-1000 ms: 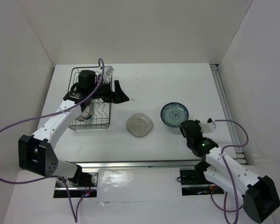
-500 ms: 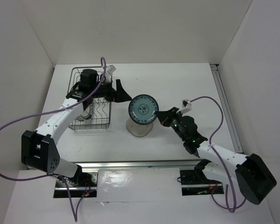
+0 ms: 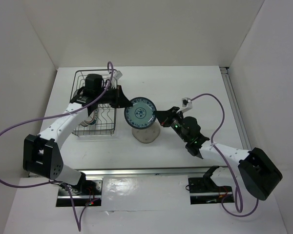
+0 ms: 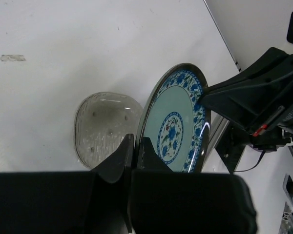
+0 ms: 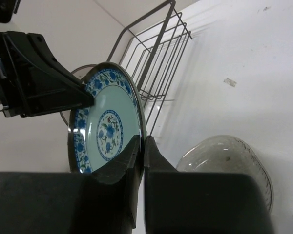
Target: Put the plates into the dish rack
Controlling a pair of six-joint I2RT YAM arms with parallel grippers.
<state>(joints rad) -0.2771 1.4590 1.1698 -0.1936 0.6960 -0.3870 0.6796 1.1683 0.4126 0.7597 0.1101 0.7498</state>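
Note:
My left gripper swings to its left in the top view next, where the rack's empty wires lie below it, then lowers the plate and releases it.
A teal-blue patterned plate (image 3: pixel 140 112) is held tilted, face-up, in the air between the two arms, above the table's middle. My left gripper (image 3: pixel 128 104) is shut on its left rim, and my right gripper (image 3: pixel 158 115) is still closed on its right rim. The left wrist view has the plate (image 4: pixel 175 131) edge-on in the left gripper (image 4: pixel 135 141), with the right arm's fingers (image 4: pixel 234 95) on the far rim. The right wrist view shows the plate (image 5: pixel 107 129) caught between the fingers of the right gripper (image 5: pixel 142 139). Below it, a translucent grey-beige plate (image 3: pixel 146 132) lies flat on the table.
The black wire dish rack (image 3: pixel 78 131) stands at the left, just behind the left gripper, and holds a plate (image 3: pixel 91 119). In the right wrist view its wires (image 5: pixel 156 53) rise close behind the teal plate. The enclosure's white walls stand on three sides.
The right arm lifted the teal-blue plate off the table and carried it left to the left gripper. The left gripper, open before, has shut on its rim.

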